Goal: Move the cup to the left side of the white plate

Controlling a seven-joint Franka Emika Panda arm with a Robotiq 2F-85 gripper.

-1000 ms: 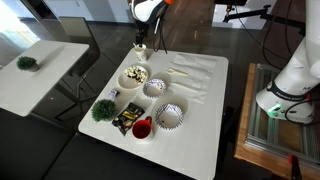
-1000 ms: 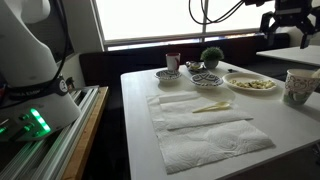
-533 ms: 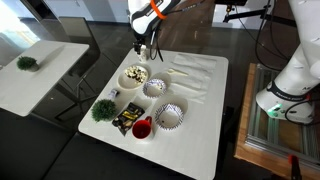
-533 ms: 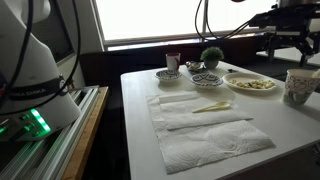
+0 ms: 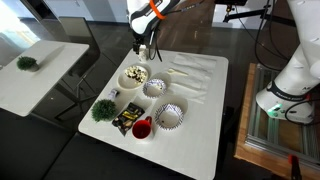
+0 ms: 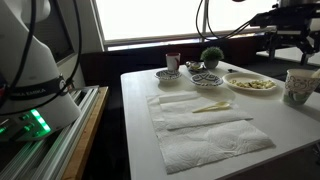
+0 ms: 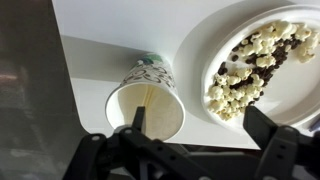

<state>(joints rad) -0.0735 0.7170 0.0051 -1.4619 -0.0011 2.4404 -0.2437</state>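
Note:
My open fingers are above the cup's rim by the popcorn plate (image 7: 183,112), so my gripper should go down over that rim next, with one finger going into the cup's opening and one staying outside.
The cream-white cup (image 7: 145,98) stands upright at the table's corner, next to a plate of popcorn (image 7: 255,60). It also shows in an exterior view (image 6: 298,87). My gripper (image 7: 200,128) is open just above it. One finger lies over the cup's mouth and the other over the popcorn plate's rim. In both exterior views the gripper (image 5: 143,46) (image 6: 287,45) hangs right over the cup. A small bowl with a dark-striped rim sits just past the popcorn plate (image 5: 134,76), toward the table's middle.
Another bowl with a dark-striped rim (image 5: 170,116), a red cup (image 5: 142,127), a small green plant (image 5: 103,108) and a dark packet (image 5: 124,119) stand at one end. White napkins (image 6: 200,125) with a pale utensil (image 6: 210,107) cover the middle. The table edge is close beside the cup.
Since a second ago my gripper has come down toward the cup. Over the last half second nothing has visibly moved.

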